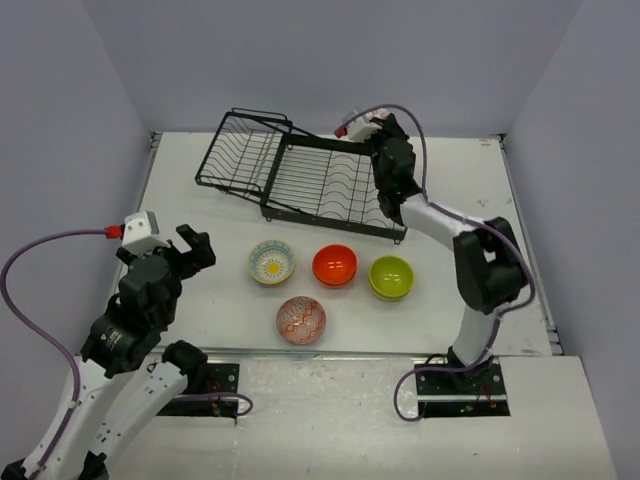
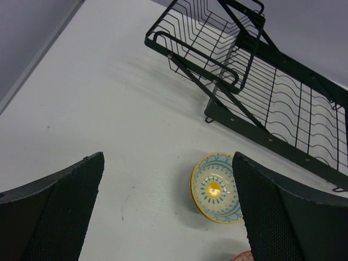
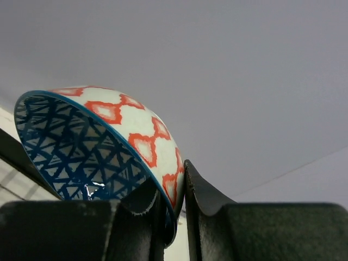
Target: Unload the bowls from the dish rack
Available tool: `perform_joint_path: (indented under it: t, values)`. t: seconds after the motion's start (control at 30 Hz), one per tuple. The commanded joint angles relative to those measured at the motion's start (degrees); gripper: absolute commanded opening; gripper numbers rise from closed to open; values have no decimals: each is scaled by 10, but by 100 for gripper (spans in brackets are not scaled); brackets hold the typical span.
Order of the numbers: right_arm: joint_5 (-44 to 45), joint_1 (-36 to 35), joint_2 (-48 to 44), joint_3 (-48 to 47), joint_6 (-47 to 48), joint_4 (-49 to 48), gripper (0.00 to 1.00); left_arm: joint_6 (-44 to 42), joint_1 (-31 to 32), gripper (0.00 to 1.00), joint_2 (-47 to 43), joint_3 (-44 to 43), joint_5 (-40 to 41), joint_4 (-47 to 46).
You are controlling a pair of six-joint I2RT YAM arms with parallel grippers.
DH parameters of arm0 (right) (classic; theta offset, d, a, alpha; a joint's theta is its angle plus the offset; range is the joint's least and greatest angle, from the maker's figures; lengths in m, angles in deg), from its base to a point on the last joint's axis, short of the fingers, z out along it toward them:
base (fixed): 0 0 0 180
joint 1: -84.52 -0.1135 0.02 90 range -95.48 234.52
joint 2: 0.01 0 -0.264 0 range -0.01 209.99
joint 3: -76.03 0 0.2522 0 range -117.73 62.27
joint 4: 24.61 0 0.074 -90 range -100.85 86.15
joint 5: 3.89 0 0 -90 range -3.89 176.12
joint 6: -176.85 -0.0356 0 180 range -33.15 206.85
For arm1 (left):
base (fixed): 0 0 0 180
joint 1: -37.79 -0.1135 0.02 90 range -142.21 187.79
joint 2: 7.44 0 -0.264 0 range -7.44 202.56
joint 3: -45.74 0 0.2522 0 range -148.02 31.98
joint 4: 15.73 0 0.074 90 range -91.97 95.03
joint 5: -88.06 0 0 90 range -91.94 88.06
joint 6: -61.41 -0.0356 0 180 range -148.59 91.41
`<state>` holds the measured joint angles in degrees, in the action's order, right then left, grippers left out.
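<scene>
Next, I will bring my right gripper back from the rack [image 1: 300, 175] and down over the pinkish patterned bowl. My right gripper will release the blue bowl there, because the patterned bowl is open and empty.
The black wire dish rack [image 1: 300, 175] stands at the back of the table and shows no bowls in it; it also shows in the left wrist view [image 2: 261, 92]. My right gripper [image 1: 366, 130] is over the rack's far right corner. It is shut [image 3: 176, 201] on the rim of the blue patterned bowl [image 3: 98, 147], which is white with red diamonds outside. On the table stand the cream floral bowl [image 1: 272, 262], orange-red bowl [image 1: 335, 265], lime green bowl [image 1: 391, 277] and pinkish patterned bowl [image 1: 301, 320]. My left gripper [image 1: 195, 248] is open and empty, above the table left of the cream bowl [image 2: 216, 187].
The table's left edge [image 1: 140, 200] runs beside the left arm. The grey back wall [image 1: 320, 60] is close behind the rack. Bare table lies left of the cream bowl [image 2: 109, 109] and right of the green bowl [image 1: 470, 200].
</scene>
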<state>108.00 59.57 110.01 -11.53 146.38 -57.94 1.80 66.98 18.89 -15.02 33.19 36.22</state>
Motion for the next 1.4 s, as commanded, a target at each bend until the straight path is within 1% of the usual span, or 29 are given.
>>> perform_joint_path:
  t: [0.0,0.03,0.07,0.13,0.17,0.23,0.27,0.3,0.33,0.4,0.43,0.5,0.53,0.67,0.7,0.8,0.9,1.0,1.1,1.37]
  values:
    - [40,-49,-168,-55,-272,181,0,-3,-33,100,-8,2,-2,-24]
    - [-8,-52,-215,-74,-341,266,0,-5,-41,100,-6,2,-5,-25]
    - [-57,-53,-235,-110,-471,424,0,-7,-51,100,-2,2,-16,-27]
    - [-127,-54,-278,-126,-584,525,0,-14,-80,100,1,3,-33,-36]
    - [-205,-55,-292,-122,-675,585,0,-16,-91,100,2,4,-48,-38]
    - [-278,-66,-331,-101,-727,624,0,-21,-113,100,3,6,-62,-44]
    - [-329,-80,-343,-78,-756,635,0,-23,-120,100,0,7,-66,-46]
    - [-386,-94,-363,-55,-762,654,0,-24,-129,100,0,9,-69,-50]
    - [-409,-100,-371,-48,-760,669,0,-24,-135,100,-4,9,-70,-49]
    - [-411,-120,-387,-26,-768,689,0,-25,-135,100,-8,9,-74,-51]
    - [-408,-141,-400,-3,-761,698,0,-28,-135,100,-14,9,-79,-51]
    - [-410,-156,-400,11,-763,721,0,-29,-135,100,-22,12,-80,-55]
    - [-409,-162,-395,14,-764,754,0,-29,-135,100,-27,13,-80,-56]
    - [-408,-207,-355,25,-749,807,0,-30,-135,100,-42,17,-78,-58]
    - [-397,-214,-345,23,-744,817,0,-31,-135,100,-43,17,-81,-59]
    - [-374,-236,-293,-5,-732,895,0,-33,-135,100,-44,17,-87,-60]
    - [-373,-269,-234,-47,-707,944,0,-32,-135,100,-45,17,-86,-59]
    - [-364,-287,-181,-74,-701,969,0,-32,-135,100,-47,17,-87,-59]
    - [-362,-302,-148,-92,-697,982,0,-34,-135,100,-48,19,-91,-60]
    - [-363,-323,-104,-101,-698,969,0,-38,-135,100,-53,21,-103,-64]
